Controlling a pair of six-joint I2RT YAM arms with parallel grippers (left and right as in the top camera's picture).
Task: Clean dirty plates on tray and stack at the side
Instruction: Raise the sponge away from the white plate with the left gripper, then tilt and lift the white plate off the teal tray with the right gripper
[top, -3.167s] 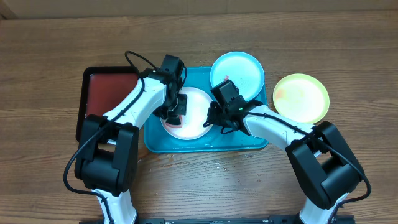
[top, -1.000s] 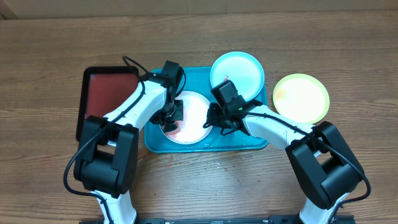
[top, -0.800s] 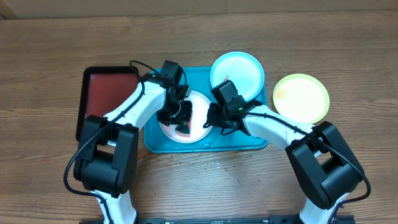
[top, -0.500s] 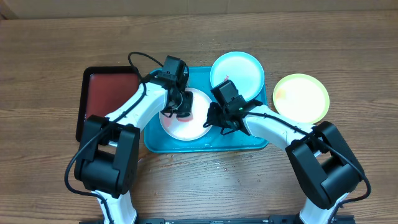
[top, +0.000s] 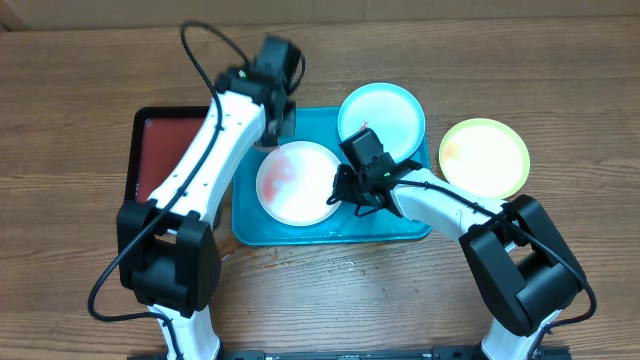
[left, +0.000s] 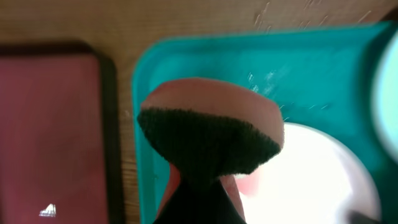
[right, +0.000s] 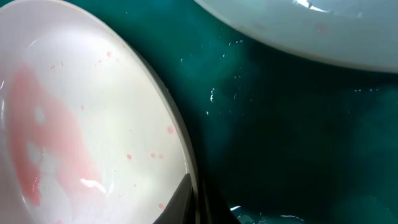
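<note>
The yellow-green plate (top: 484, 157) is already outside the tray, so I will next raise my right gripper, bring it over and lower it onto that plate to let go of the white plate (top: 297, 182) there.
The white plate (top: 297, 182) lies in the turquoise tray (top: 330, 228) and carries a pink-red smear on its left half. My right gripper (top: 345, 190) is shut on its right rim; in the right wrist view the fingers (right: 194, 198) pinch the rim of the white plate (right: 81, 124). My left gripper (top: 280, 112) is raised over the tray's far-left corner, shut on a pink sponge with a dark scrub face (left: 211, 134). The pale cyan plate (top: 381, 120) lies at the tray's far right. The yellow-green plate (top: 484, 157) lies on the table right of the tray.
A smaller black tray with a red inside (top: 165, 150) lies left of the turquoise tray. The wooden table (top: 90, 80) surrounds both. The tray floor (right: 292, 143) between the white and cyan plates is wet.
My left gripper has lifted off the white plate and moved back toward the tray's far-left corner with the sponge. The plate's smear now shows uncovered. The right arm has not moved.
</note>
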